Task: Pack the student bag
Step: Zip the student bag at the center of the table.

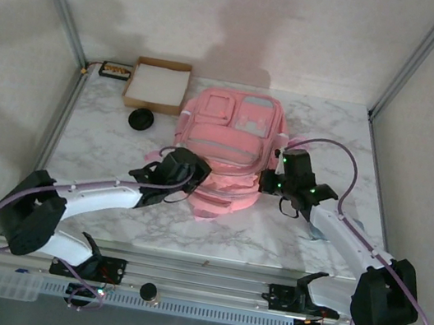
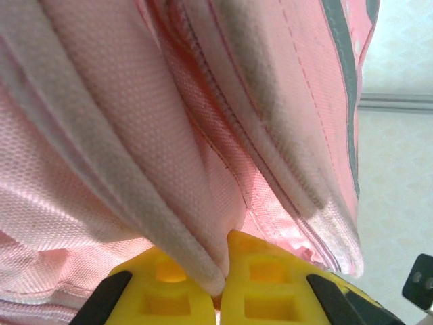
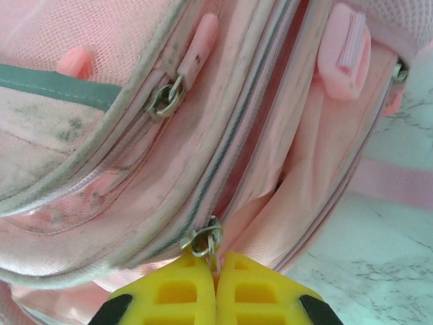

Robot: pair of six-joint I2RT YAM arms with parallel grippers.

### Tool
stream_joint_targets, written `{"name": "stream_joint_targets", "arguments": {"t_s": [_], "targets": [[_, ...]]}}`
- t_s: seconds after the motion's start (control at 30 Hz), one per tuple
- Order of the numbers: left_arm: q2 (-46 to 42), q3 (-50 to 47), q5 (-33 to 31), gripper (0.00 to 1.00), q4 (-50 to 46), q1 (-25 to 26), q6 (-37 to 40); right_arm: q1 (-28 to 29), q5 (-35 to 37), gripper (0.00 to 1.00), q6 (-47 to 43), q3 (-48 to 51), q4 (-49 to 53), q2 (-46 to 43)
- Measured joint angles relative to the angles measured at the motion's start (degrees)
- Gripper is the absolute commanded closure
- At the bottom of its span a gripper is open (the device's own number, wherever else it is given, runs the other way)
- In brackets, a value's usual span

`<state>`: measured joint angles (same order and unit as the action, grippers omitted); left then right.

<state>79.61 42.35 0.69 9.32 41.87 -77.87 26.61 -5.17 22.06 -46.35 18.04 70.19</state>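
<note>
The robot's right gripper will soon let go of the zip pull but stay close to the side of the bag, because the zip is still wide open above the slider (image 3: 203,240) and needs to be closed.
The student bag (image 1: 227,152), a pink backpack with grey-white panels, lies in the middle of the table. My left gripper (image 1: 191,177) presses into its near left side. In the left wrist view the yellow fingers (image 2: 162,291) of the left gripper (image 2: 223,274) are shut on a white-edged fold of the bag's fabric (image 2: 169,230). My right gripper (image 1: 269,181) is at the bag's right side. In the right wrist view the right gripper (image 3: 216,267) is shut on the metal pull of a zip slider (image 3: 203,240), on the zip of the student bag (image 3: 257,135).
A brown cardboard box (image 1: 159,84) with a white inside stands at the back left, with a small dark tray (image 1: 115,71) beside it. A black round object (image 1: 141,120) lies left of the bag. Metal frame posts (image 1: 62,16) rise at the table's back corners.
</note>
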Motion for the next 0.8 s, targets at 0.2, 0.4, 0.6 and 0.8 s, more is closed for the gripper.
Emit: {"name": "stream_joint_targets", "arguments": {"t_s": [0.2,0.4,0.6,0.8], "targets": [[-6.54,-4.57,2.1,1.0,-5.14,-8.79,8.76,-1.14,3.28,1.0,-0.5,-1.75,0.85,0.81],[-8.09,-6.21,-0.07,1.0,-12.2,-16.9,15.91,-5.68,9.2,1.0,-0.52,-3.82,0.44,7.19],[-8.09,-6.16,0.61,1.0,-12.35,-17.07,19.19,-1.38,3.76,0.92,-2.51,-3.82,-2.58,7.91],[-8.11,-6.16,3.74,1.0,-11.54,-18.6,17.55,7.48,-3.58,0.7,-7.65,-3.82,-6.45,12.17]]}}
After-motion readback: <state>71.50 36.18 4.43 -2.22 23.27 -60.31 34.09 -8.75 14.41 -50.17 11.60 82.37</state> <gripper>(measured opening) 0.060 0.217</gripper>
